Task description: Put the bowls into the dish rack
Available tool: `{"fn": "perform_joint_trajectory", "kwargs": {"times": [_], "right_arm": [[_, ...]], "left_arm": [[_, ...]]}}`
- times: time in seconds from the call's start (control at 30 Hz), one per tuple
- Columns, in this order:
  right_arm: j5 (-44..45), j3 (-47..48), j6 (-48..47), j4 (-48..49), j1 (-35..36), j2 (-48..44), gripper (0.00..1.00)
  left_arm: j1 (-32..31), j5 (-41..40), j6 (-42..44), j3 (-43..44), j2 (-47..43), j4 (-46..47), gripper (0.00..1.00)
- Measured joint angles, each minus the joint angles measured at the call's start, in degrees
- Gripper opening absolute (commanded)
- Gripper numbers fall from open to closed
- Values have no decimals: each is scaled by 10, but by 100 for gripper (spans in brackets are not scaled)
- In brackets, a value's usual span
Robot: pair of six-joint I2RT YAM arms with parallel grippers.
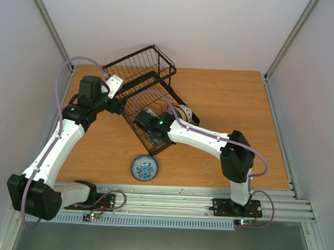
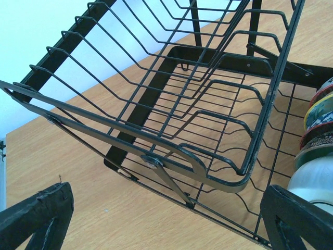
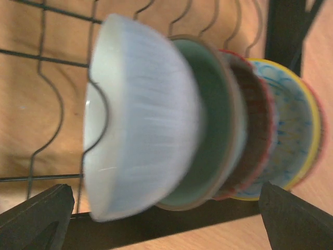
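Observation:
The robot's right gripper should next move back from the bowls in the rack and down onto the blue-and-white bowl's rim (image 1: 156, 164) beside the rack, because that bowl is still outside the rack (image 1: 140, 74).
The black wire dish rack (image 1: 140, 74) stands at the table's back left. In the right wrist view several bowls stand on edge in its slots: a pale mint-white bowl (image 3: 140, 120), a green bowl (image 3: 213, 120), a pink-red bowl (image 3: 255, 125) and a yellow-rimmed bowl (image 3: 291, 130). My right gripper (image 3: 166, 224) is open just in front of them, over the rack's near end (image 1: 149, 127). A blue-and-white bowl (image 1: 144, 168) lies on the table near the front edge. My left gripper (image 1: 118, 104) is open at the rack's left side, with the rack frame (image 2: 208, 172) ahead of it (image 2: 166, 224).
The racked bowls (image 2: 318, 135) show at the right edge of the left wrist view. Wooden table (image 1: 234, 106) stretches to the right of the rack. Metal rails (image 1: 180, 200) run along the near edge, and white walls close the back and sides.

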Motion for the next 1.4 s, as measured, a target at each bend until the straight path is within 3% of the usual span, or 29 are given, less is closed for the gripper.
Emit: {"fn": "perform_joint_trajectory", "kwargs": {"times": [0.2,0.33,0.47,0.63,0.93,1.4], "right_arm": [[36,-18,20,5,-4,-37,97],[3,-45,29,6,-4,-83,82],[-106,-80,47,14,-4,-155,61],[-270,-148,95,43,-4,-209,51],[-430,-249,152,103,-4,-189,49],[-458,-252,171,159,-3,-133,43]], "left_arm": [[0,3,0,0,0,0,99],[0,10,0,0,0,-1,98],[0,27,0,0,0,-5,98],[1,66,1,0,0,-17,98],[1,119,5,0,0,-35,98],[1,141,5,0,0,-44,98]]}}
